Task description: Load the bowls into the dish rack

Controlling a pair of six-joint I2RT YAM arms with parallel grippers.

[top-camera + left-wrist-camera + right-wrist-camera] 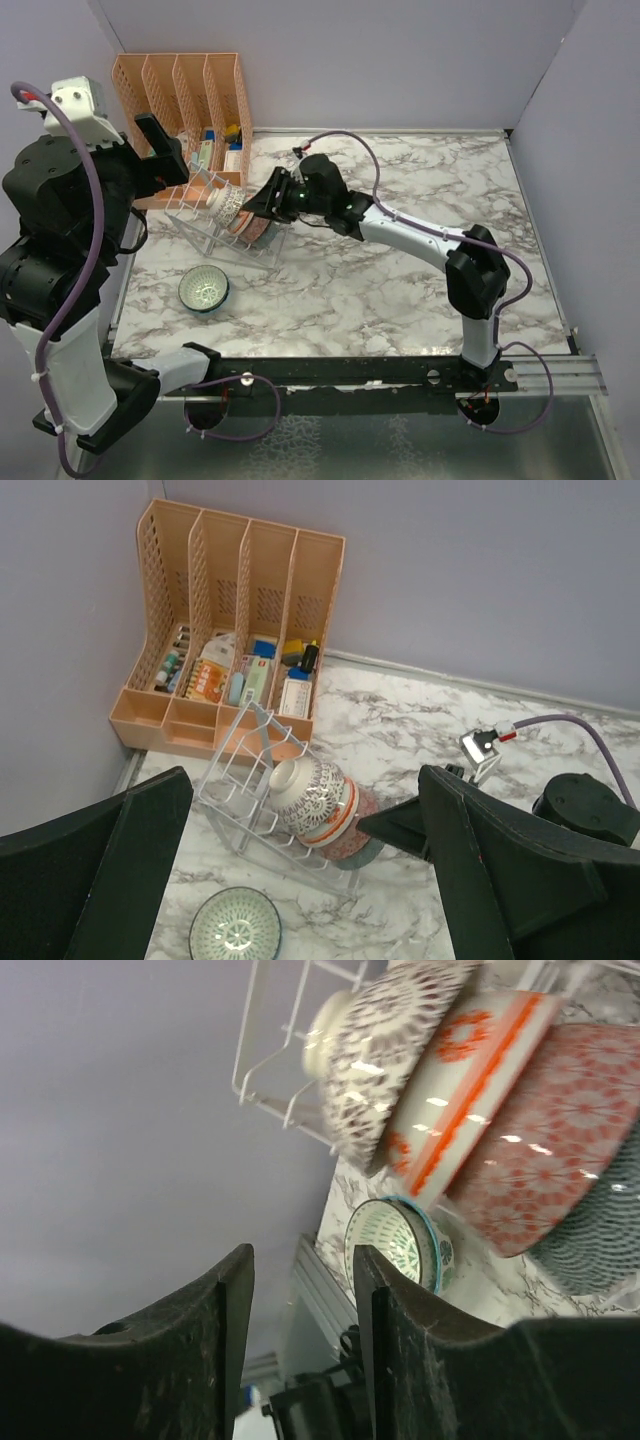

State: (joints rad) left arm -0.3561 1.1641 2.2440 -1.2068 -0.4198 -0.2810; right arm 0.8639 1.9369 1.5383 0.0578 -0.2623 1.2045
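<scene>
The robot's right gripper will next swing back from the stack, turn downward and go down onto the teal-green bowl's rim (228,284), because that bowl is outside the rack (205,228).
The clear dish rack (205,228) stands at the table's left, also in the left wrist view (235,790). A nested stack of bowls lies on its side in it: purple-patterned white (310,788), orange-banded, orange-red with white marks (550,1150), and a dark grey-blue one (600,1230) outermost. Two nested bowls, a green-patterned white one inside a blue-rimmed one, sit upright on the table in front of the rack (235,935) (400,1245). My right gripper (262,200) (300,1270) is open and empty, its fingers (400,825) at the stack's open end. My left gripper (168,155) (305,780) is open, high above the rack.
An orange slotted file organizer (185,95) (240,630) with small items stands in the back left corner, just behind the rack. Lilac walls close the back and both sides. A black rail (350,372) runs along the near edge.
</scene>
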